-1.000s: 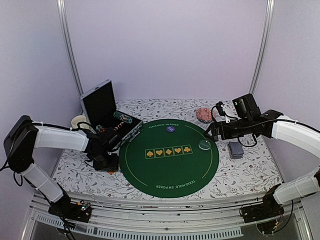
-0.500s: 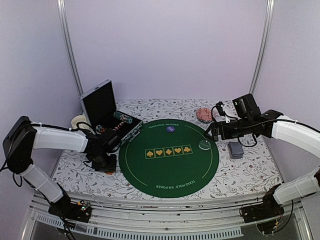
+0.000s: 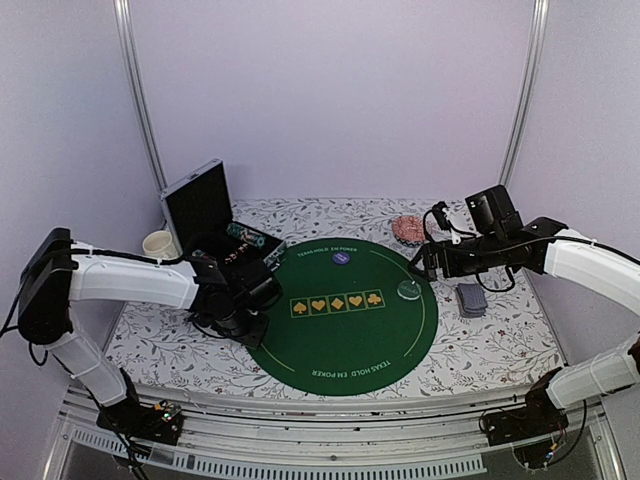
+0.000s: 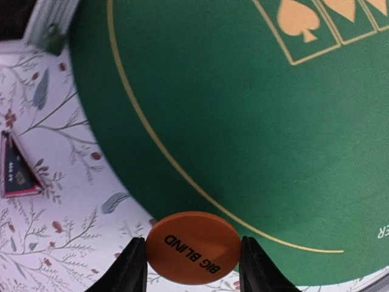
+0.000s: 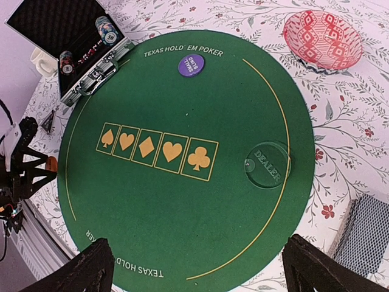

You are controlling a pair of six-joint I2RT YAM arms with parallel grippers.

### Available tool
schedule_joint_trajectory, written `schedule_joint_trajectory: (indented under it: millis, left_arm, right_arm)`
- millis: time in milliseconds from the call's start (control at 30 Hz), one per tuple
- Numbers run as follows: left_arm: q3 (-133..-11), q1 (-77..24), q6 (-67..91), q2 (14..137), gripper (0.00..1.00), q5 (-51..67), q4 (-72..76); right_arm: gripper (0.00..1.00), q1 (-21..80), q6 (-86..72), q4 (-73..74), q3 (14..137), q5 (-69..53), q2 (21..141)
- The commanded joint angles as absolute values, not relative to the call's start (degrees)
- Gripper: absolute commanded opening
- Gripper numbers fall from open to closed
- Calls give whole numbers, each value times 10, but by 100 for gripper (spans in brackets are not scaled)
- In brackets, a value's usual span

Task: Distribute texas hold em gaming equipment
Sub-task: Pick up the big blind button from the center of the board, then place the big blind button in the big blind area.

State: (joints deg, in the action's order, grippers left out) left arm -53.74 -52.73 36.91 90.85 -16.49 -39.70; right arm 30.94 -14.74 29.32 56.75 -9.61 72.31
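Note:
The orange disc sticks out over the mat's edge, so next I will lower my left gripper across onto bare mat, below and to the gripper's right in the top view, and let go.
My left gripper (image 4: 193, 250) is shut on an orange disc (image 4: 193, 245) marked BIG BLIND, held flat just above the left rim of the round green mat (image 4: 243, 121). In the top view that gripper (image 3: 248, 330) hangs over the mat's left edge. A purple disc (image 5: 191, 65) lies at the mat's far side and a clear DEALER disc (image 5: 267, 164) lies at its right. A stack of blue-grey cards (image 5: 364, 240) rests on the cloth right of the mat. My right gripper (image 5: 197, 267) stands open high over the mat, holding nothing.
An open black case (image 3: 205, 212) with striped chips (image 5: 104, 30) stands at the back left, with a white mug (image 3: 158, 243) beside it. A pink patterned dish (image 5: 322, 39) sits at the back right. A small dark triangle (image 5: 47, 124) lies by the case.
My left arm has swung right from the cloth beside the case to the mat's left edge, its jaws carrying the orange disc along. The right arm has not moved.

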Motion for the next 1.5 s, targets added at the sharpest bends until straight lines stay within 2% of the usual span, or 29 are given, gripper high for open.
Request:
schedule_joint_trajectory:
  millis: [0,367,467,500,600,633,933,1033,1233,1467]
  left_arm:
    - [-562,-559,300,956,40,-121,-329]
    - [-584,-594,248,1007,41,-67,-291]
    - [-579,-595,243,1004,46,-61,-289]
    - [-577,-595,238,1002,52,-57,-286]
    - [-578,-595,233,994,89,-69,-290]
    - [-581,-595,233,989,97,-78,-293]
    - [-599,-577,221,834,98,-172,-276]
    - [-602,-520,224,795,98,-174,-301]
    - [-612,-363,246,791,98,-224,-413]
    - [-525,-321,242,713,98,-194,-322]
  right_arm:
    - [99,306,-157,304,582,-98,707]
    - [99,306,-166,312,582,-102,704]
    - [99,306,-169,313,583,-104,705]
    - [99,306,-170,312,584,-104,704]
    - [99,306,-171,314,587,-107,703]
    - [99,306,-173,316,589,-108,703]
    - [99,306,-179,326,594,-114,698]
    - [99,306,-178,327,594,-107,700]
    - [99,306,-181,338,598,-51,693]
    - [99,280,-198,360,586,39,700]
